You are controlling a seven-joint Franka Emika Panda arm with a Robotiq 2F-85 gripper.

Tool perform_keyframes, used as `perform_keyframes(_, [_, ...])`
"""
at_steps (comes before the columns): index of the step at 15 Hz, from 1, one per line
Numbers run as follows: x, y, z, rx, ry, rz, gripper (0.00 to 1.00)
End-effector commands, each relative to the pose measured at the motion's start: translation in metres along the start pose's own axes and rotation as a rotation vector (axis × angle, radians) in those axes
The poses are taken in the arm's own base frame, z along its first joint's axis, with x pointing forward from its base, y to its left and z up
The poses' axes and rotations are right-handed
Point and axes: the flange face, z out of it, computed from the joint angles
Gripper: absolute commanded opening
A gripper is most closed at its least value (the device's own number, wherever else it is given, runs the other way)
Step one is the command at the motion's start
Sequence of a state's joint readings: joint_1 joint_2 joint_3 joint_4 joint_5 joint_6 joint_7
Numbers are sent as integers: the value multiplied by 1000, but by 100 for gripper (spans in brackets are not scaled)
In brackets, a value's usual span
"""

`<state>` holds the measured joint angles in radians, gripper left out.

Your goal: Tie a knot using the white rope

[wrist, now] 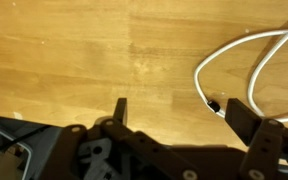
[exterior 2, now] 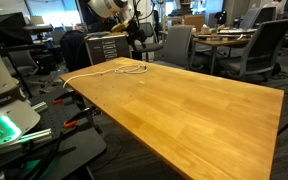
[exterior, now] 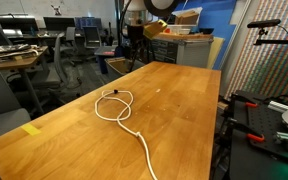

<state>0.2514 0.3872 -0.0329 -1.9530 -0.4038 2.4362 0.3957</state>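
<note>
I will next turn my gripper and lower it to the rope's bend near its tip [wrist: 198,80], to the right in the wrist view, because there is empty wood on either side.
The white rope [exterior: 116,103] lies on the wooden table [exterior: 184,110], forming a loose loop near the middle, with a long tail running to the near edge. It also shows in an exterior view [exterior 2: 112,68] at the table's far end. In the wrist view the rope [wrist: 246,48] curves at the right, and its black tip [wrist: 213,105] lies just inside the right finger. My gripper [wrist: 183,112] is open and empty, hovering above the table beside the loop. It shows in both exterior views [exterior: 133,48] [exterior 2: 139,46].
Office chairs [exterior: 69,50] and desks stand beyond the table. A cabinet [exterior: 179,50] with boxes is behind the arm. My own base [exterior 2: 4,100] and equipment with cables [exterior: 269,115] stand beside the table's edge.
</note>
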Motion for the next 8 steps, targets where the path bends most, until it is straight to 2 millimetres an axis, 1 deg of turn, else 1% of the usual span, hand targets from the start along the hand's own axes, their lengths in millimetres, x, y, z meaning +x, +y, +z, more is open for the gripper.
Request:
perform_keyframes(1, [6, -14, 32, 32, -27, 47, 100])
perform_keyframes(4, [5, -30, 58, 56, -40, 68, 100])
perform_keyframes(7, [5, -39, 82, 68, -57, 103, 98])
perform_keyframes(8, [5, -41, 89, 72, -60, 122, 95])
